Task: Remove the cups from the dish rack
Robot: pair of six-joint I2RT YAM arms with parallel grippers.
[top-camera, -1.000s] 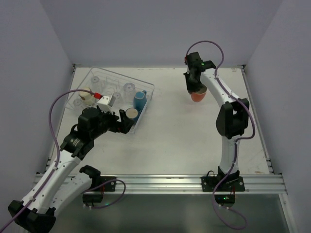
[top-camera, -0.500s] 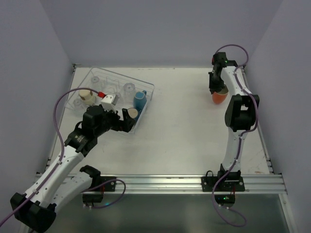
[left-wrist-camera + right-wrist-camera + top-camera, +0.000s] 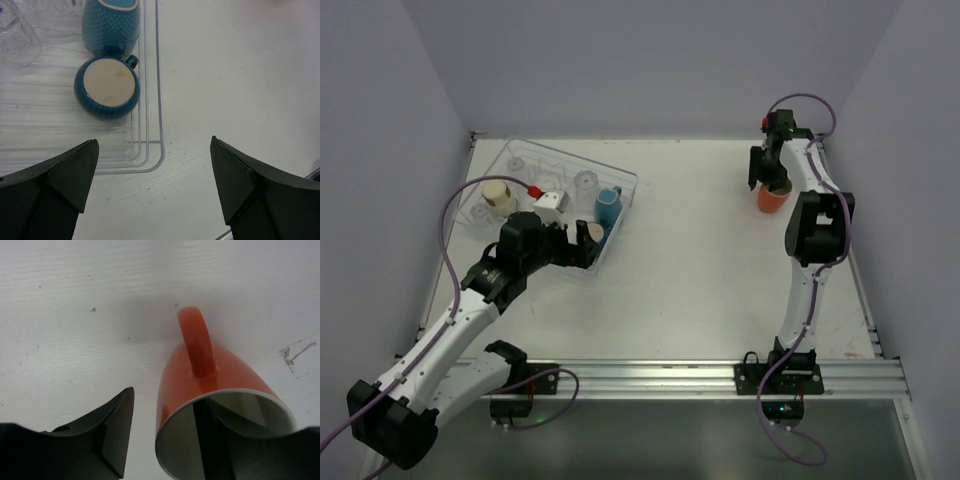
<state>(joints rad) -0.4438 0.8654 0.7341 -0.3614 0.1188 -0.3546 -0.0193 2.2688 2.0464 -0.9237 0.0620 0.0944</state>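
Observation:
The light blue mug lies outward and below, beyond the dark blue cup. Next, my left gripper reaches outward and lowers its fingers around the body of the light blue mug (image 3: 608,205) (image 3: 111,29).
The clear dish rack (image 3: 560,155) sits at the back left. It holds a light blue mug (image 3: 608,205), a dark blue handled cup (image 3: 591,234) lying mouth-down, a cream cup (image 3: 498,194) and clear tumblers (image 3: 585,183). My left gripper (image 3: 582,243) is open and empty, hovering over the rack's near right corner (image 3: 155,125), just short of the dark blue cup (image 3: 106,87). The orange cup (image 3: 772,198) stands on the table at the back right. My right gripper (image 3: 767,183) is open and straddles the orange cup's (image 3: 210,375) wall, one finger inside, the other clear of it.
The light blue mug (image 3: 111,22) lies just beyond the dark blue cup, with a clear tumbler (image 3: 15,30) to its left. Bare white table (image 3: 690,250) lies between the rack and the orange cup. Side walls enclose the table.
My right arm carried the orange cup from the middle back to the far right back, and its jaws now stand apart from the wall. My left gripper shifted slightly right over the rack corner.

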